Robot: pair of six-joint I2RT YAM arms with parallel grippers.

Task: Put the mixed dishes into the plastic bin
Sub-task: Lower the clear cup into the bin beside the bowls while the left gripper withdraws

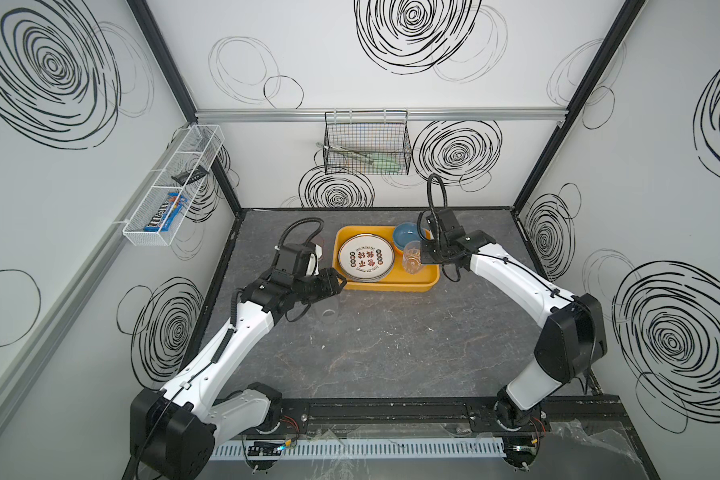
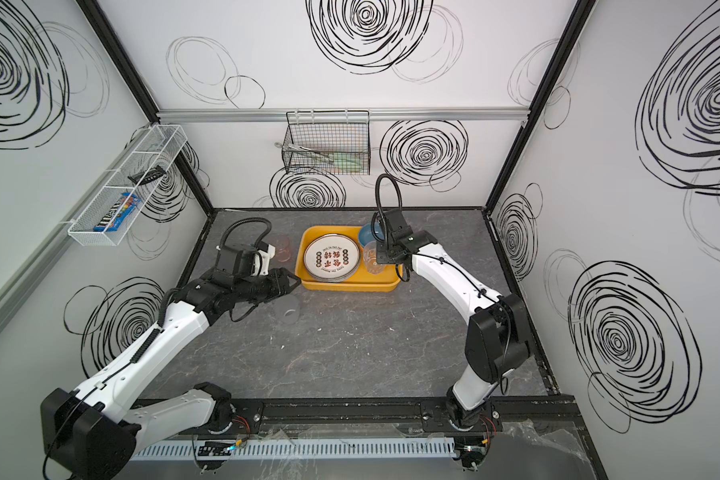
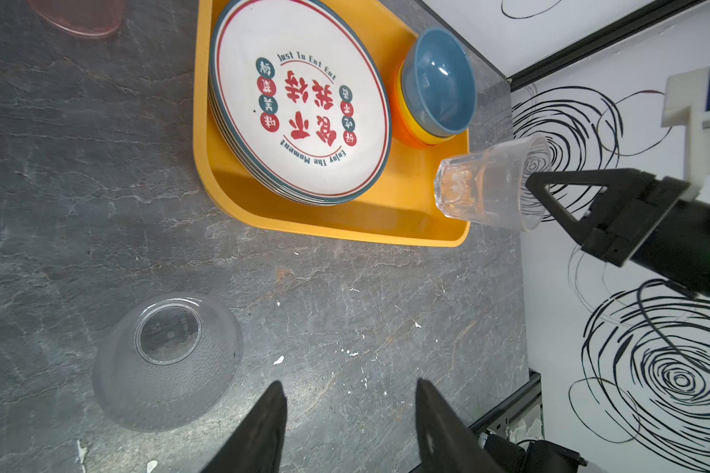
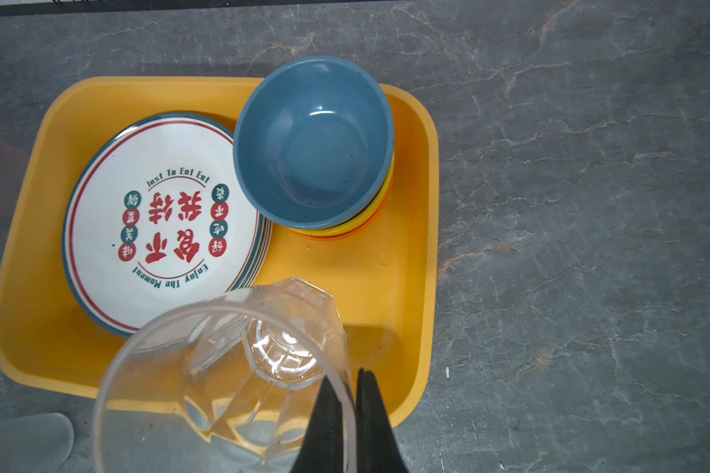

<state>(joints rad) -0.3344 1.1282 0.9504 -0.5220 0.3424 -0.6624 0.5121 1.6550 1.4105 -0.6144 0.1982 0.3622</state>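
Note:
My right gripper is above the bare bottom of the bin beside the plates, so next it should lower straight down into the bin (image 1: 391, 286) and release the clear cup's rim.
The yellow-orange plastic bin (image 1: 391, 286) (image 4: 423, 204) holds a stack of white plates (image 1: 366, 258) (image 4: 160, 221) with red characters, and stacked bowls (image 1: 407, 233) (image 4: 312, 143) with a blue one on top. My right gripper (image 4: 345, 374) (image 1: 424, 254) is shut on the rim of a clear cup (image 4: 222, 368) (image 1: 412, 258), hanging over the bin's right end. My left gripper (image 3: 349, 385) (image 1: 341, 279) is open and empty beside the bin's left front corner. An upturned clear cup (image 3: 169, 360) (image 1: 329, 313) lies on the table near it. A pinkish cup (image 2: 282, 247) (image 3: 78, 16) stands left of the bin.
A black wire basket (image 1: 366, 145) with utensils hangs on the back wall. A white mesh rack (image 1: 171, 187) is fixed to the left wall. The grey marbled table (image 1: 391, 353) stretches in front of the bin.

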